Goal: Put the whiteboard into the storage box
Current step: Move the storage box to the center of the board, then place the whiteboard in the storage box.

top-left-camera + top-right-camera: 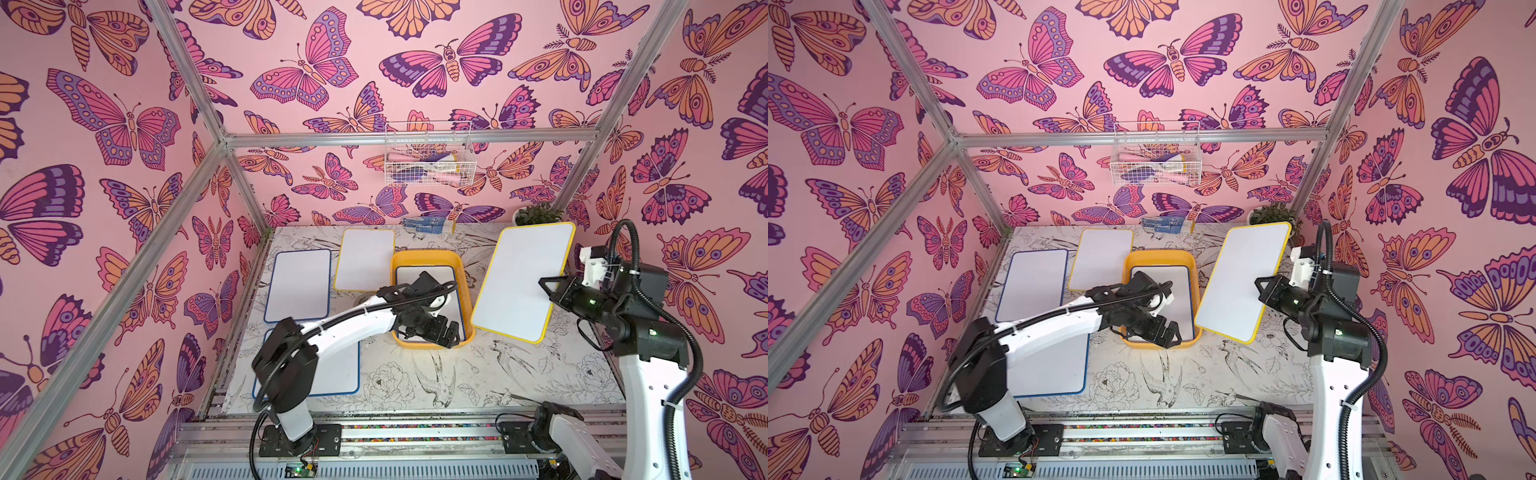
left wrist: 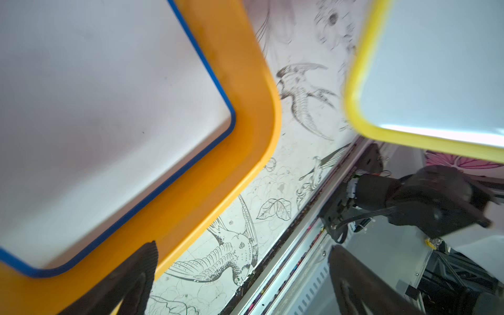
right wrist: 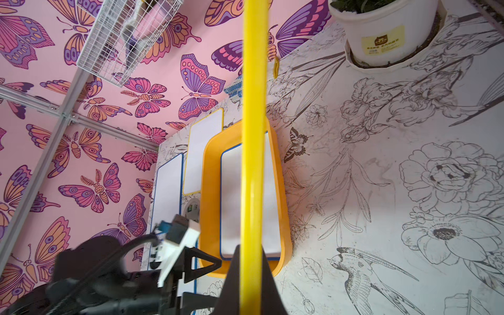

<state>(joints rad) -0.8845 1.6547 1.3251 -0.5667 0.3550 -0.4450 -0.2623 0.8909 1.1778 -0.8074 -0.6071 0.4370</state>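
Observation:
The yellow-framed board still hangs beside the storage box, so my right gripper moves it across and down over the blue-framed whiteboard inside the box next, to release it.
The yellow-orange storage box sits mid-table with a blue-framed whiteboard lying flat inside. My left gripper hovers over the box's near end, open and empty, one finger over the rim. My right gripper is shut on the long edge of a yellow-framed whiteboard. This board hangs tilted in the air, just right of the box.
Three more whiteboards lie left of the box: a blue-framed one, a yellow-framed one, and a blue-framed one partly under my left arm. A white wire basket hangs on the back wall. A potted plant stands at the back right.

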